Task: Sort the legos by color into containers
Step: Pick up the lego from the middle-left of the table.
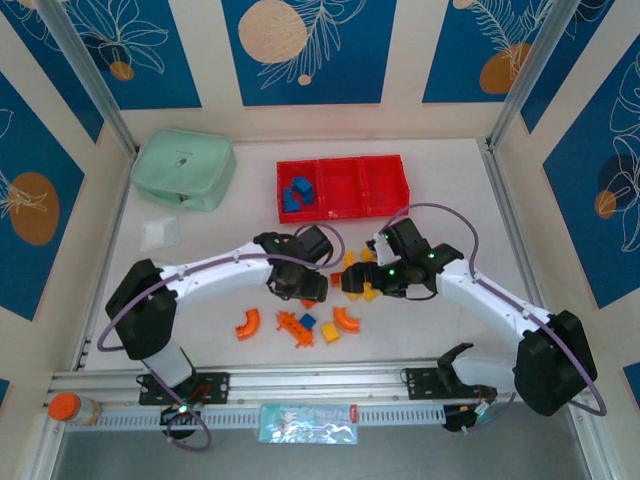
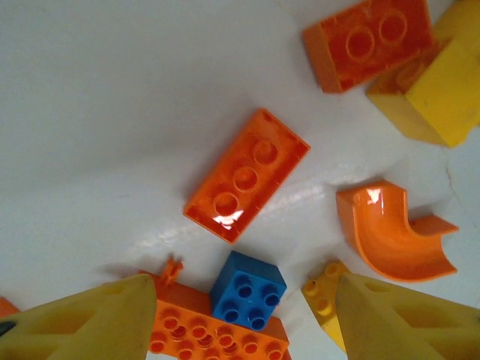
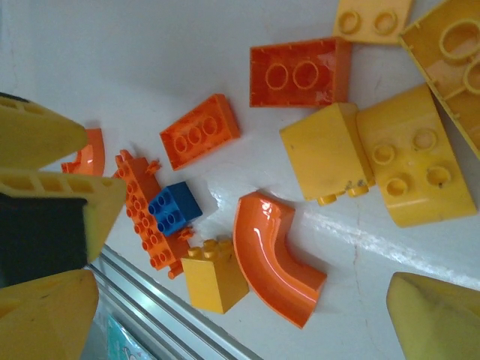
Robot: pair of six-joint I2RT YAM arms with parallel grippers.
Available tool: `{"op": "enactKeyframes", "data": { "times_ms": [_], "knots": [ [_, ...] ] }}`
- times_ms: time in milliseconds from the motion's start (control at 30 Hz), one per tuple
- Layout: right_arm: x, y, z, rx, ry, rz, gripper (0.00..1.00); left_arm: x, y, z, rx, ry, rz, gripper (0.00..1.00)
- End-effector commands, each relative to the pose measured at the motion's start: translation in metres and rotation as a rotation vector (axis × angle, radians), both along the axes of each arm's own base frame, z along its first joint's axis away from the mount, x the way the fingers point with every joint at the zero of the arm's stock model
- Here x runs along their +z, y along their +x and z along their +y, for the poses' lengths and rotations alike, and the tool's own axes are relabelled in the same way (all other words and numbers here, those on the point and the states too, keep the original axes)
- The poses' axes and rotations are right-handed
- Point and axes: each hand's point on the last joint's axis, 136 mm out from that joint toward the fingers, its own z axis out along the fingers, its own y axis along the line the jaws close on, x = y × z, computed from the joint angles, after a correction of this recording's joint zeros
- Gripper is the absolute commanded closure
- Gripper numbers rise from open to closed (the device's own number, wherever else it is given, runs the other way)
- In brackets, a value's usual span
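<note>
My left gripper moves down and back next until its open fingers straddle the blue brick (image 2: 247, 291), since the brick lies nearer my base.
The red containers (image 1: 341, 187) stand at the back, with blue legos (image 1: 297, 193) in the left bin. Loose legos lie mid-table. My left gripper (image 2: 240, 322) is open and hangs over a blue brick (image 2: 247, 291), which stands against an orange toothed piece (image 2: 214, 330); its fingers (image 2: 90, 322) are clear of the brick on either side. An orange flat brick (image 2: 246, 175) and an orange arch (image 2: 394, 236) lie close by. My right gripper (image 3: 240, 322) is wide open above an orange arch (image 3: 274, 255) and a yellow brick (image 3: 216, 274), holding nothing.
A mint-green pouch (image 1: 184, 168) sits back left, with a small clear packet (image 1: 160, 233) in front of it. Yellow bricks (image 3: 375, 161) cluster under the right arm. A second orange arch (image 1: 247, 323) lies left. The metal rail (image 1: 300, 380) runs along the near edge.
</note>
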Motion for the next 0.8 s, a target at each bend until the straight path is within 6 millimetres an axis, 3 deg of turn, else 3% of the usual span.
{"op": "enactKeyframes", "data": {
  "times_ms": [0,400,767],
  "knots": [
    [-0.001,-0.006,-0.007,-0.025,-0.003,0.016,0.01,-0.021,-0.019,0.001,-0.002,0.035,0.086,0.37],
    [0.001,-0.006,-0.015,-0.052,0.013,0.008,0.01,-0.049,-0.041,-0.006,-0.112,0.112,0.159,0.4],
    [-0.001,-0.004,-0.018,-0.063,0.011,0.006,0.01,-0.069,-0.043,0.013,-0.122,0.226,0.169,0.43]
  ]
}}
